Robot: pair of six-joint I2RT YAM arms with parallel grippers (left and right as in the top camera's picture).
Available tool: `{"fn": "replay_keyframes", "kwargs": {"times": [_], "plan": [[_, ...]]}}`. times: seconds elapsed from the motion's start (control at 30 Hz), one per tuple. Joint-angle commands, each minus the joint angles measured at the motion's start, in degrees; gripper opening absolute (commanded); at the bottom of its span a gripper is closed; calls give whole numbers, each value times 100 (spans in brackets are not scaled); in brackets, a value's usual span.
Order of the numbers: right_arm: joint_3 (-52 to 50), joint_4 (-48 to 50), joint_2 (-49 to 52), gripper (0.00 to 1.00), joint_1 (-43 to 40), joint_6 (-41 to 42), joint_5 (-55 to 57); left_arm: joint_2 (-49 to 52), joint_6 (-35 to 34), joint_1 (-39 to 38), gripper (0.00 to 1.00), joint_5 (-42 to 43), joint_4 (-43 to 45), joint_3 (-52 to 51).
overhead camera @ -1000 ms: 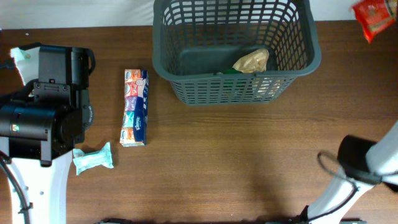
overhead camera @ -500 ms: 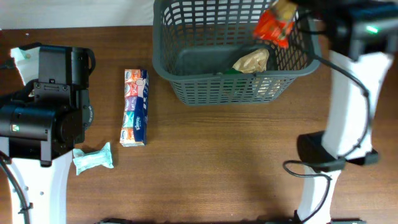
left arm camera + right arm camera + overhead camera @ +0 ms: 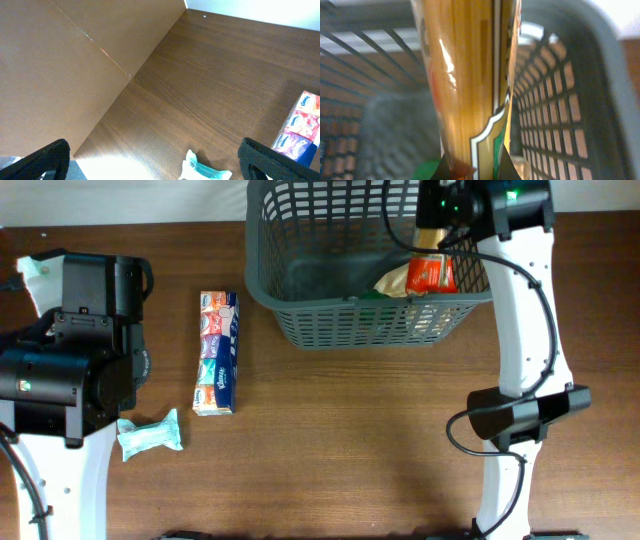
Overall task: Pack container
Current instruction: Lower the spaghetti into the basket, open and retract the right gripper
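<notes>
My right gripper lowers deeper inside next, slightly toward the tan bag (image 3: 395, 280), and releases the spaghetti packet.
The container (image 3: 290, 240) is a dark grey slotted basket at the table's back middle. A tan bag (image 3: 395, 280) lies inside it, with something green beside the bag. My right gripper (image 3: 475, 170) is shut on a red and gold spaghetti packet (image 3: 432, 272), which hangs inside the container's right half. Up close the spaghetti packet (image 3: 465, 75) fills the right wrist view, with the container's lattice wall (image 3: 560, 115) just to its right. My left gripper (image 3: 155, 167) stands wide open over bare table at the far left, and nothing is between its fingers (image 3: 260, 157).
A long strip of tissue packs (image 3: 217, 352) lies left of the container. A small teal packet (image 3: 150, 435) lies beside the left arm (image 3: 70, 370); this teal packet (image 3: 205, 171) also shows between the left fingers. The right arm's base (image 3: 515, 415) stands at front right.
The right arm swung in from the right edge with the spaghetti packet and lowered it into the container's right side. The left arm has not moved.
</notes>
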Motion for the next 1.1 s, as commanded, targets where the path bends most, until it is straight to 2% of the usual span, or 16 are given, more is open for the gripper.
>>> {"fn": "replay_keyframes", "kwargs": {"times": [0.0,0.3,0.33,0.37,0.4,0.53,0.57,0.73,0.83,0.93,1.07], "plan": [[-415,70,-184,4,-52,-85,162,11,46,24,100,-42,0,2],[-1193,175,-179,4,-52,-81,160,11,46,24,100,-42,0,2],[-1196,175,-179,8,-52,-81,160,11,46,24,100,-42,0,2],[-1196,188,-179,17,-52,-81,160,11,46,24,100,-42,0,2],[-1196,203,-179,32,-52,-81,160,11,46,24,100,-42,0,2],[-1196,249,-179,67,-52,-79,160,11,46,24,100,-42,0,2],[-1196,262,-179,73,-52,-79,160,11,46,24,100,-42,0,2],[-1189,452,-192,84,-52,-79,133,11,46,24,100,-42,0,2],[-1051,509,-256,86,-52,-76,-26,11,46,24,99,-42,0,2],[-566,509,-358,89,-52,-70,-133,11,46,24,100,-42,0,2],[310,369,-577,100,-61,-61,-184,11,46,24,100,-42,0,2]]}}
